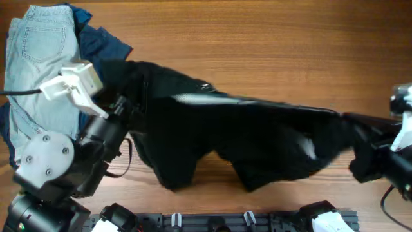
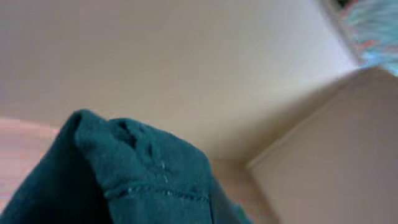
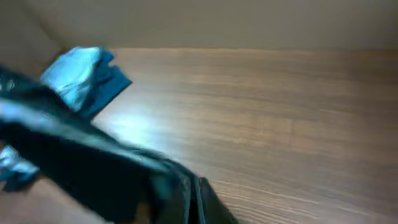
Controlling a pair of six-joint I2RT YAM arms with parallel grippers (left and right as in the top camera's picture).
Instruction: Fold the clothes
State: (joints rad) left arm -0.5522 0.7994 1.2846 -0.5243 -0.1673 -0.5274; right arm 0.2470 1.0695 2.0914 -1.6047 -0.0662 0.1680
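Next, the right gripper moves outward over the bare wooden table and releases the garment's end, since my left gripper holds the garment's other end.
A dark garment hangs stretched across the middle of the table between both arms. My left gripper is shut on its left end; in the left wrist view the cloth looks dark teal with a stitched hem and hides the fingers. My right gripper is shut on its right end; the right wrist view shows the blurred dark cloth bunched at the jaws. The lower middle of the garment sags toward the table.
Light blue jeans lie at the far left on a dark blue garment; both also show in the right wrist view. Bare wooden table lies behind the garment. A black rail runs along the front edge.
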